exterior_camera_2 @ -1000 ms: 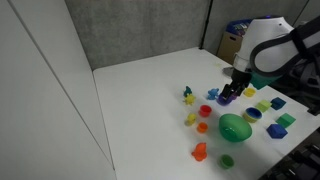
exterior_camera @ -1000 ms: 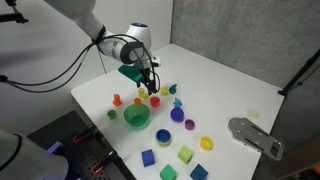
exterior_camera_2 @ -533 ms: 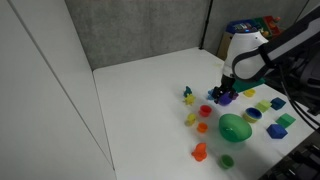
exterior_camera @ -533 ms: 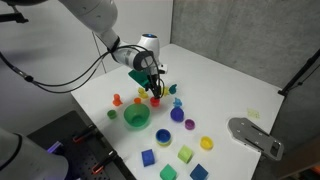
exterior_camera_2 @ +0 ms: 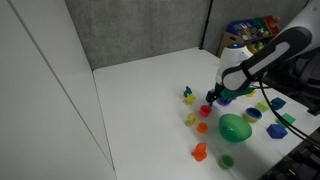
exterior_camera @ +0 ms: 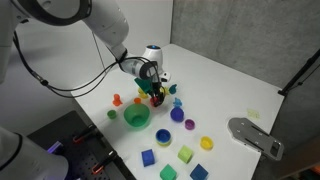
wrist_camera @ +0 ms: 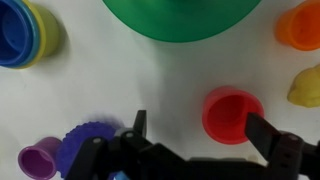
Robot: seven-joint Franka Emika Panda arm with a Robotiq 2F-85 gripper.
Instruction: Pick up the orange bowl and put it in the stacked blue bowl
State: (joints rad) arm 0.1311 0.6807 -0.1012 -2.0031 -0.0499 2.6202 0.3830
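My gripper moves down onto the red bowl's rim (exterior_camera_2: 208,108) (wrist_camera: 209,114) on the side facing the purple spiky toy next, since that part lies between my open fingers.
The orange bowl (wrist_camera: 300,25) sits upright at the top right of the wrist view, beside the green bowl; it also shows in both exterior views (exterior_camera: 139,101) (exterior_camera_2: 202,127). The blue bowl (wrist_camera: 18,30) is stacked inside a yellow bowl at the top left, also visible in the exterior views (exterior_camera: 164,135) (exterior_camera_2: 252,114). My gripper (wrist_camera: 204,135) is open and low over the table. A small red bowl (wrist_camera: 232,113) lies between its fingers, close to the right finger. The gripper holds nothing. It also shows in both exterior views (exterior_camera: 155,92) (exterior_camera_2: 213,97).
A large green bowl (wrist_camera: 180,15) (exterior_camera: 136,117) stands just ahead of the gripper. A purple cup (wrist_camera: 40,160), a purple spiky toy (wrist_camera: 88,140) and a yellow piece (wrist_camera: 305,85) lie close by. Coloured blocks (exterior_camera: 186,154) are scattered near the table's front edge.
The gripper has moved down toward the table and is still above the red bowl. The bowls have not moved.
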